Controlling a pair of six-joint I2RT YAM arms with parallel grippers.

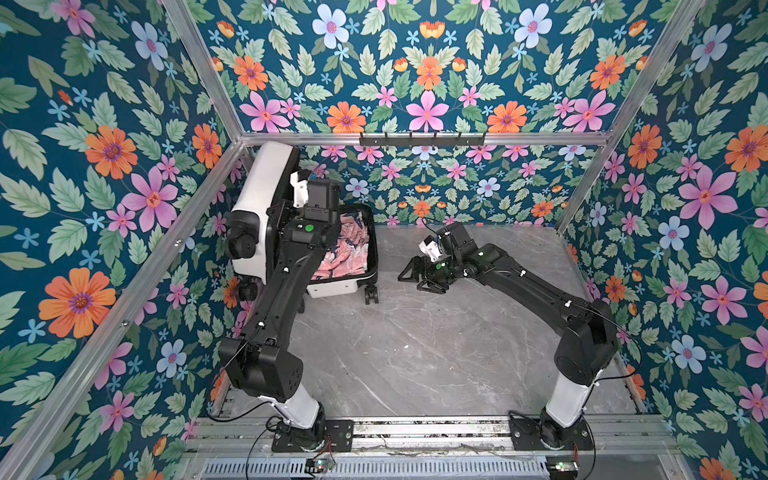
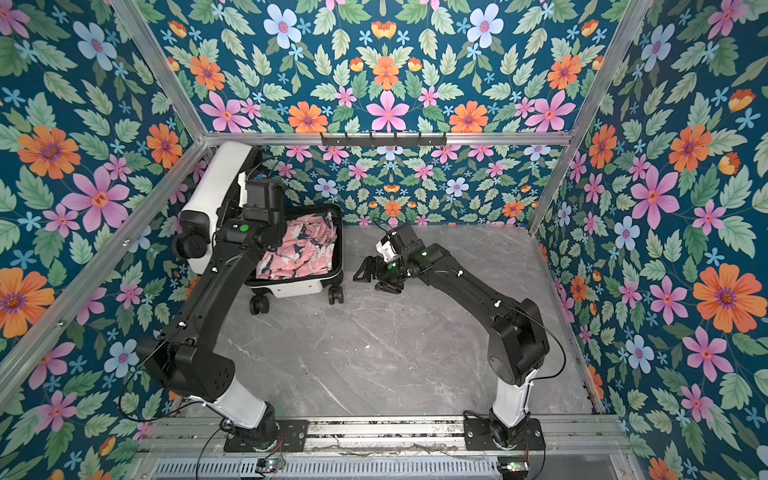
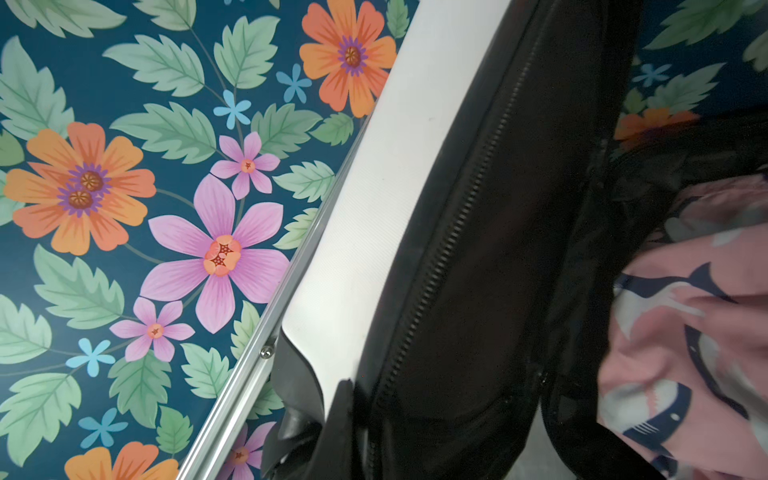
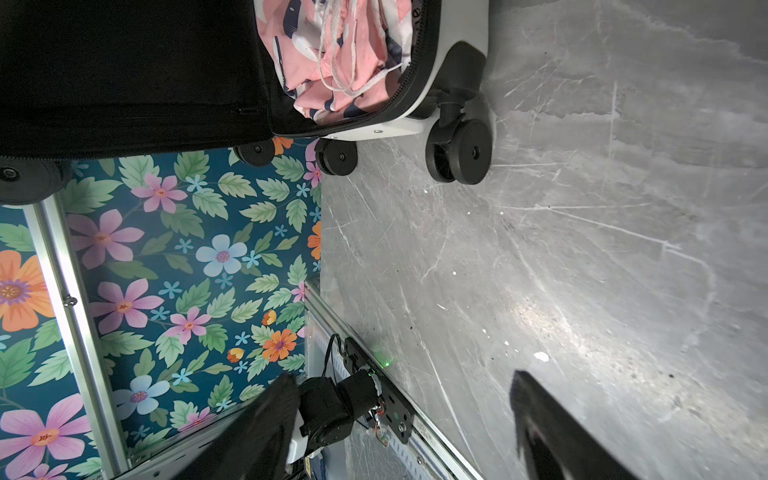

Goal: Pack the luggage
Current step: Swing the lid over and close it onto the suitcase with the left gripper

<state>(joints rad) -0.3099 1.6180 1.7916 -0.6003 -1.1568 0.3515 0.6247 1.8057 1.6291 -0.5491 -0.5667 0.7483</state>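
My left gripper should next swing the lid's rim over the pink shark-print clothes (image 1: 345,249) (image 3: 700,336) and down toward the base to release it, because the luggage is open.
The luggage stands open at the back left in both top views. Its white lid (image 1: 266,199) (image 2: 216,195) is raised upright near the left wall. Its base (image 1: 332,287) (image 2: 307,286) lies on the floor and holds pink shark-print clothes (image 1: 345,249) (image 2: 299,249) (image 4: 345,54). My left gripper (image 3: 361,399) is at the lid's rim, shut on it, with one finger on the white shell (image 3: 374,208) beside the black zipper band (image 3: 457,232). My right gripper (image 1: 415,276) (image 2: 370,276) (image 4: 403,382) hovers low over the floor to the right of the base, open and holding nothing.
The grey marble floor (image 1: 415,353) spreads in front of and to the right of the luggage. Black spinner wheels (image 1: 371,296) (image 4: 461,151) stick out at the base's near end. A black hook rack (image 1: 422,139) hangs on the back rail. Floral walls close in on three sides.
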